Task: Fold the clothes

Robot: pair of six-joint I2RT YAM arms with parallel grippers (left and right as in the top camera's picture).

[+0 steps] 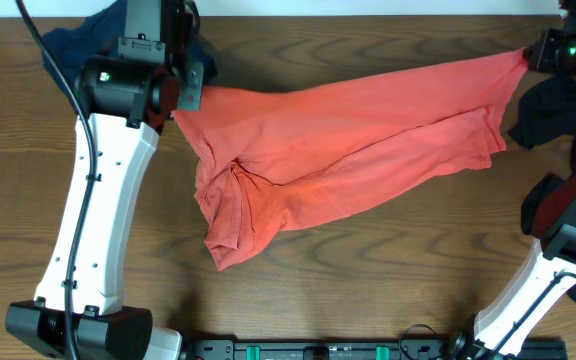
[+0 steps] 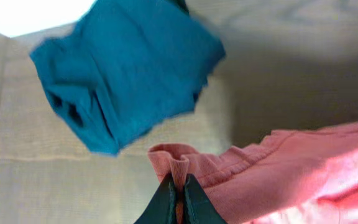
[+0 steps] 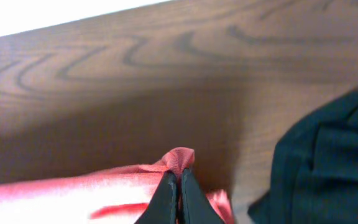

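Note:
Next, my left gripper draws back and down over the garment's bunched near part and releases the hem there, with both grippers stretching the garment's far edge between them.
A coral-red garment is stretched across the table between my two grippers. My left gripper is shut on its ribbed hem at the far left; the left wrist view shows the pinched coral-red hem between the fingertips of the left gripper. My right gripper is shut on the garment's far right corner; the right wrist view shows the right gripper's fingertips with a fold of coral-red cloth squeezed between them. The garment's lower left part lies bunched on the table.
A dark blue garment lies at the far left behind my left arm and shows as blue-teal cloth in the left wrist view. A dark garment lies at the right edge and shows in the right wrist view.

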